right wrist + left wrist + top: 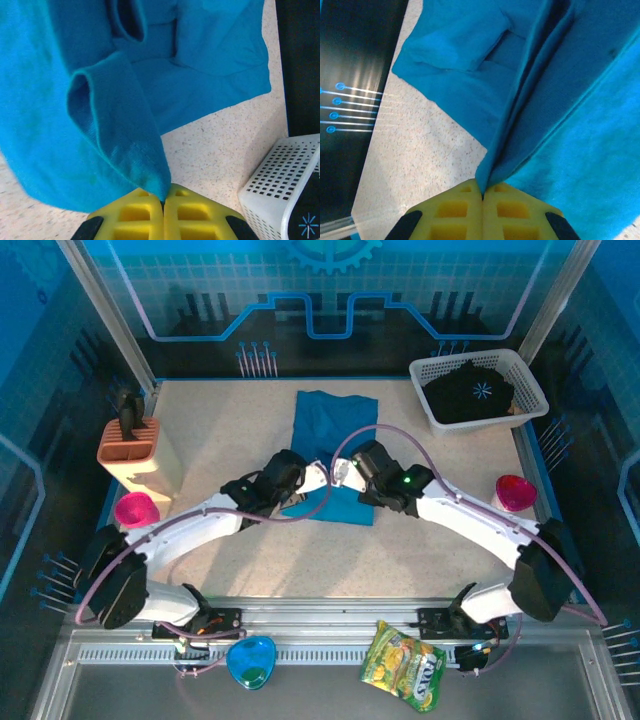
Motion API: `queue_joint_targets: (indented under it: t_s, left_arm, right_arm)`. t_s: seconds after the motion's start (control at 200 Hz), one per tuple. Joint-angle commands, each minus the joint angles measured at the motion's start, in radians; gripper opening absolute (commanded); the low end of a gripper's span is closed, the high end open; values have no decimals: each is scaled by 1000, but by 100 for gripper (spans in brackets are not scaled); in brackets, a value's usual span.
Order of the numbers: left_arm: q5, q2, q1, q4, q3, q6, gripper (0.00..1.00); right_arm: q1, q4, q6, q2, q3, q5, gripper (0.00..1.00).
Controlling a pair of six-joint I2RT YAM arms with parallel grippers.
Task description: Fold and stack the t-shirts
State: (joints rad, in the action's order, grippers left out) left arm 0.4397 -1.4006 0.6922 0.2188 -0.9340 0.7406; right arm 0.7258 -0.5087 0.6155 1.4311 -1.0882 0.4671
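Observation:
My left gripper needs to go down and outward next, onto the middle of the teal-blue t-shirt, and release the t-shirt's pinched edge there, because the near part of the teal-blue t-shirt [335, 430] still hangs lifted.
A teal-blue t-shirt [335, 430] lies lengthwise in the middle of the table, its near part lifted. My left gripper [297, 468] is shut on the shirt's near left edge; in the left wrist view the yellow jaws pinch a fold of teal cloth [492, 165] at the left gripper [483, 192]. My right gripper [345, 470] is shut on the near right edge, and in the right wrist view the cloth [125, 130] hangs up from the right gripper [163, 196]. A black t-shirt [470, 390] with a white starburst lies in the white mesh basket [430, 375].
A tan knife block [135, 450] stands at the left with a pink bowl [136, 510] beside it. Another pink bowl [513, 492] sits at the right. A blue dish [250, 660] and a snack bag [403, 665] lie on the near rail. The basket corner [280, 185] is close to the right gripper.

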Motion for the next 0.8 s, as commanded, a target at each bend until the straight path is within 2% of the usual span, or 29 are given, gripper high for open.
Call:
queue_joint_targets:
  t_s: [0.0, 0.35, 0.791]
  left_arm:
    - [-80, -56, -34, -66, -51, 51, 0]
    - [-133, -251, -120, -190, -98, 85, 0]
    - [-167, -431, -152, -410, -109, 90, 0]
  right_arm:
    - [-41, 78, 45, 46, -46, 6, 0]
    - [-110, 171, 1, 240, -106, 8, 0]
    - [-157, 210, -100, 453, -157, 35, 0]
